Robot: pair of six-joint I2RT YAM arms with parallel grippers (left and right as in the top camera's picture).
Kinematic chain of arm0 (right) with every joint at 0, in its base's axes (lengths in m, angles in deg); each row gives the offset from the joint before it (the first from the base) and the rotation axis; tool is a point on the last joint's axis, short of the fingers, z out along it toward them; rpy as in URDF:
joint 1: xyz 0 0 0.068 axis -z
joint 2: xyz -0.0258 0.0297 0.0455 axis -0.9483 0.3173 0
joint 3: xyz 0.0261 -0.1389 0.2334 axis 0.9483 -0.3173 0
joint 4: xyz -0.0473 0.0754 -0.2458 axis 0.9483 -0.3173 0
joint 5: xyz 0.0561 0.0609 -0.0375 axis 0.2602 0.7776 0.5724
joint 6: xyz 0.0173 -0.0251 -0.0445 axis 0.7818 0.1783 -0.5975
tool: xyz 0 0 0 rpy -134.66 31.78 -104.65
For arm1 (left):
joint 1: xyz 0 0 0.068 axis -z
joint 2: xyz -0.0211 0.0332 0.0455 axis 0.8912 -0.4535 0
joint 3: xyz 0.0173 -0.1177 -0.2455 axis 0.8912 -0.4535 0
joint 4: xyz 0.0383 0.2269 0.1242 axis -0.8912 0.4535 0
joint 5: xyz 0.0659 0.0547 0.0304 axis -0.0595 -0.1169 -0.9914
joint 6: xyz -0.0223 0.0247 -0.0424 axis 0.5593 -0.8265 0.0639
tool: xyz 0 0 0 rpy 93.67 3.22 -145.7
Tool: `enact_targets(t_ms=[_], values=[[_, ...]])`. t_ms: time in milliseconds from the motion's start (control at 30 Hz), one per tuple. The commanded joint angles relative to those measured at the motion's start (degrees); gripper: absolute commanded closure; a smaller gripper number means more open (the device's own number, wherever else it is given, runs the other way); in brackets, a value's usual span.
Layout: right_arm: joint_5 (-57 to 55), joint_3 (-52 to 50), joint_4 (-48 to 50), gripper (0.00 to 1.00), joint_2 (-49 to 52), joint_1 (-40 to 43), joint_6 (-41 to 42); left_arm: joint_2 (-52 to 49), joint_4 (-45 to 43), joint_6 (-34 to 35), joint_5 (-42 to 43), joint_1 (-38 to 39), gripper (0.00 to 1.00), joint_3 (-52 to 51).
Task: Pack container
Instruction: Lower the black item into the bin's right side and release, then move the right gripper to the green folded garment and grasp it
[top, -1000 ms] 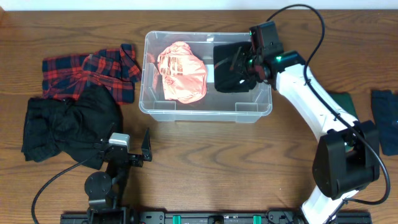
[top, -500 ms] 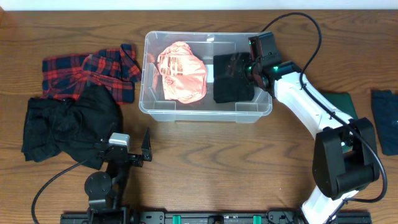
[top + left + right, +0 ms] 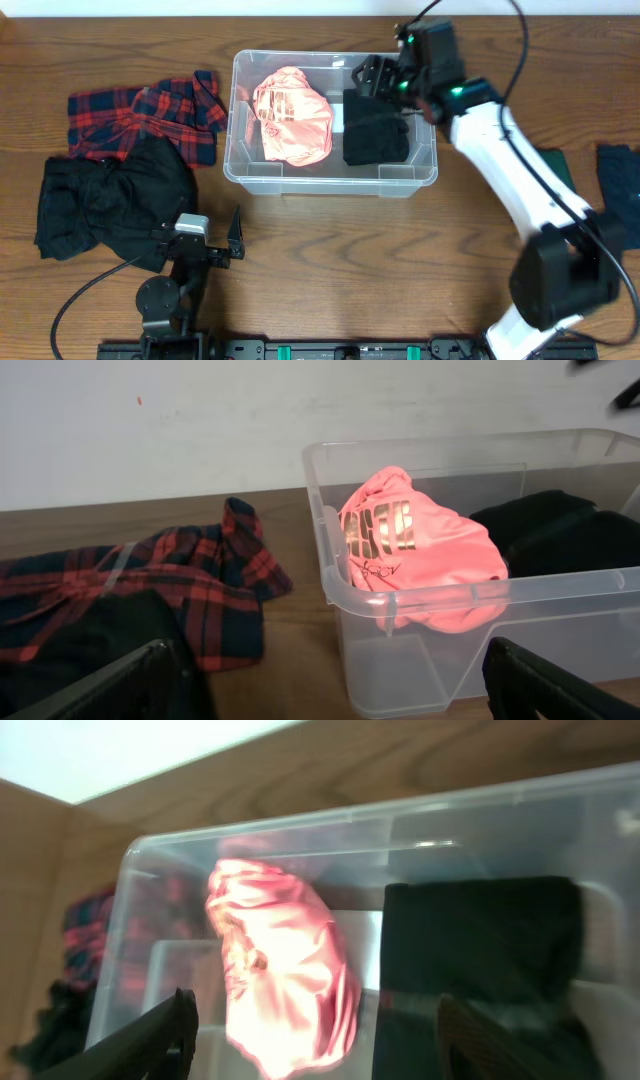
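Observation:
I will next swing my right gripper to the right in the overhead view, to the unpacked dark green garment below it, and lower it onto the garment's side by the navy cloth.
The clear container (image 3: 330, 182) stands mid-table. A pink garment (image 3: 292, 115) fills its left half and a folded black garment (image 3: 375, 130) lies in its right half. My right gripper (image 3: 372, 78) hangs open above the container's back right corner, holding nothing. In the right wrist view, the open gripper (image 3: 320, 1050) looks down on the pink garment (image 3: 285, 960) and the black one (image 3: 480, 940). My left gripper (image 3: 203, 238) rests open near the front edge. In the left wrist view that gripper (image 3: 330, 695) faces the container (image 3: 470, 610) with nothing between its fingers.
A red plaid shirt (image 3: 145, 115) lies left of the container, with a crumpled black garment (image 3: 110, 200) in front of it. A dark green cloth (image 3: 555, 165) and a navy cloth (image 3: 622, 190) lie at the right edge.
My right gripper has opened and let go of the black garment, which now lies in the container. The gripper has lifted and drawn back toward the far rim. The left arm is still.

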Motion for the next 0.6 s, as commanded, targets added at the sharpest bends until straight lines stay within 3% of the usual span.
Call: enact_targets(t_ms=[0, 333, 567], values=[[0.3, 5.4, -7.2, 0.25, -6.8, 5.2, -5.2, 0.0, 1.9, 0.5, 0.2, -0.2, 0.02, -1.1], [-4.4, 7.3, -40.3, 0.21, -12.1, 31.6, -12.7, 0.0, 1.9, 0.5, 0.2, -0.2, 0.02, -1.1], [-8.2, -0.3, -44.3, 0.22, -11.6, 41.0, -10.5, 0.0, 1.9, 0.5, 0.2, -0.2, 0.02, -1.1]])
